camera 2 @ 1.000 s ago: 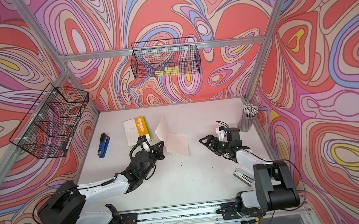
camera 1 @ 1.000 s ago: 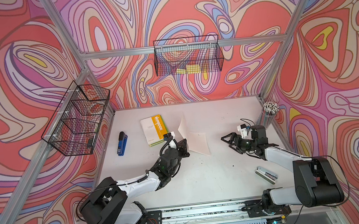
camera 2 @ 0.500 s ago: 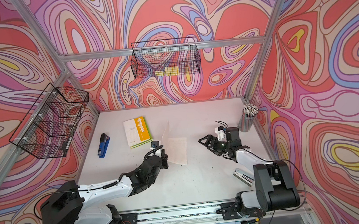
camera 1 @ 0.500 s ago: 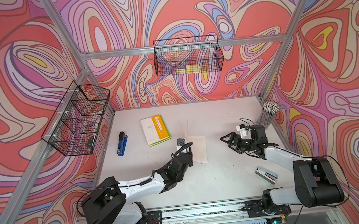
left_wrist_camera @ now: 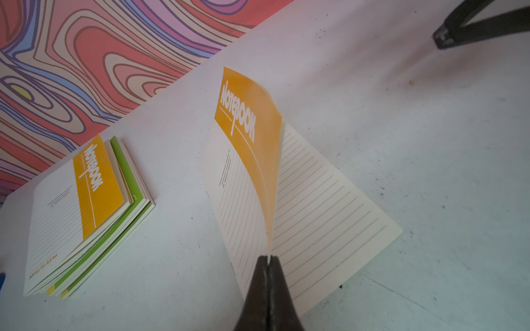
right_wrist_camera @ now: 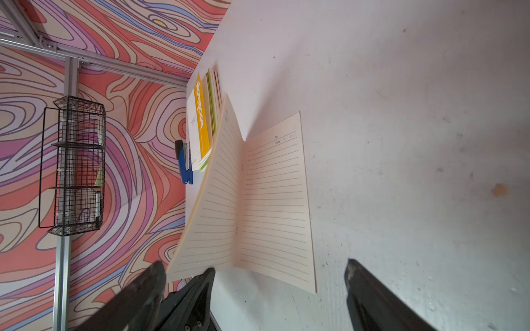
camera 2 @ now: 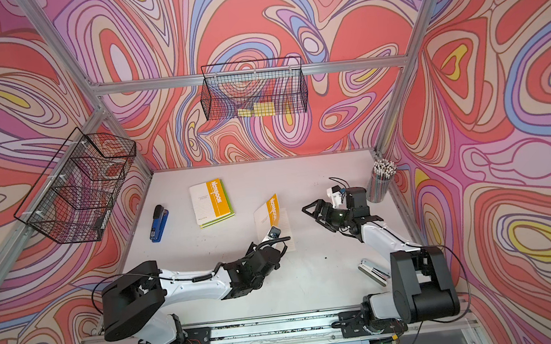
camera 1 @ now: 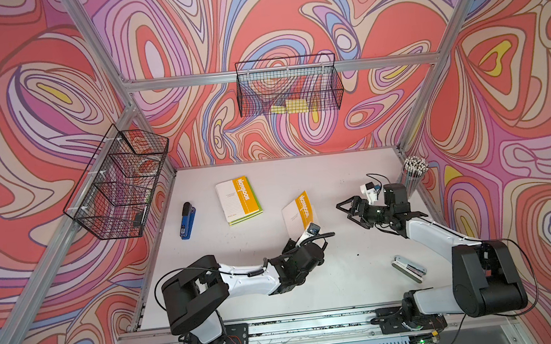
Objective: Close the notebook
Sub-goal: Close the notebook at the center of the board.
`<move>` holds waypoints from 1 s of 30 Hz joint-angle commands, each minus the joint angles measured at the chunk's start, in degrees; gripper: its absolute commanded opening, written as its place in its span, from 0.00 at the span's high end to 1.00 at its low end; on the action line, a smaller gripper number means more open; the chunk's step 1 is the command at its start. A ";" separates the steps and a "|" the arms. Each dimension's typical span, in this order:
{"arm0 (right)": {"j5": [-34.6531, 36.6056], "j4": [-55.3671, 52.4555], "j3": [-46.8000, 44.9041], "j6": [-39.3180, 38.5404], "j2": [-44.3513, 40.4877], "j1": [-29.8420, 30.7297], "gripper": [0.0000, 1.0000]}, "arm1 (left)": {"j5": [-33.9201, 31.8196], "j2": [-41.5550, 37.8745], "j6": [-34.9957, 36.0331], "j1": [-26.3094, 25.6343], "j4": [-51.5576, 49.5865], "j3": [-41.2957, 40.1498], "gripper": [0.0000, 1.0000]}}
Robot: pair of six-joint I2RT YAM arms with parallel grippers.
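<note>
My left gripper is at the cover's near edge and will bring it down and back onto the flat lined page (camera 2: 285,225) and release it, because the cover stands raised.
The notebook (camera 1: 300,211) (camera 2: 271,214) stands half open in mid-table. Its cover (left_wrist_camera: 246,137), white with an orange band, is raised nearly upright over the lined page (left_wrist_camera: 324,206) that lies flat. My left gripper (left_wrist_camera: 268,259) (camera 1: 295,242) is shut on the cover's near edge, pinching it between the fingertips. My right gripper (camera 1: 344,211) (camera 2: 309,213) (right_wrist_camera: 279,270) hovers open just right of the notebook, touching nothing. In the right wrist view both lined leaves (right_wrist_camera: 272,200) show, the left one bowed upward.
A stack of closed notebooks (camera 1: 239,200) (left_wrist_camera: 86,206) lies at the back left, with a blue stapler (camera 1: 187,221) left of it. A silver stapler (camera 1: 409,268) lies front right. A pencil cup (camera 1: 413,173) stands by the right wall. Wire baskets (camera 1: 288,89) (camera 1: 117,184) hang on the walls.
My left gripper has carried the cover down and to the right, moving slightly toward the front. The right arm has moved slightly toward the back.
</note>
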 commanded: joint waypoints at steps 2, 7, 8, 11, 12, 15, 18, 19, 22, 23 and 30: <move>-2.40 -0.87 2.50 -0.78 1.61 1.77 0.02 | -1.68 2.78 4.33 -1.15 -3.92 1.92 1.00; -4.21 0.58 4.56 0.64 3.86 3.18 0.02 | -2.22 5.83 7.41 -2.78 -6.81 3.44 1.00; -3.93 0.62 5.07 0.75 4.14 3.65 0.02 | -2.06 6.21 7.56 -3.11 -6.95 3.48 1.00; -3.55 1.49 6.57 1.58 5.95 5.23 0.02 | -1.34 6.67 7.61 -3.50 -7.00 3.50 1.00; -3.32 2.29 6.92 2.03 6.73 5.94 0.02 | -1.15 6.88 7.78 -3.72 -7.02 3.51 1.00; -1.76 3.71 7.77 2.47 9.03 7.89 0.02 | -1.11 7.70 8.06 -4.32 -7.73 3.66 1.00; -1.77 6.63 8.12 3.78 12.16 9.52 0.02 | -0.97 8.22 7.92 -4.83 -8.63 3.71 1.00; -1.74 7.75 8.11 4.38 13.27 10.15 0.02 | -0.78 8.26 7.88 -4.97 -8.78 3.60 1.00; -1.08 10.76 8.11 5.94 15.46 11.94 0.02 | -0.23 8.47 8.04 -5.45 -8.87 3.57 1.00; -0.62 11.11 8.31 6.10 15.93 12.39 0.02 | -0.18 8.59 8.06 -5.63 -9.10 3.74 1.00; 0.41 12.52 9.74 6.81 19.49 15.33 0.02 | 0.27 9.36 7.62 -6.17 -9.83 3.69 1.00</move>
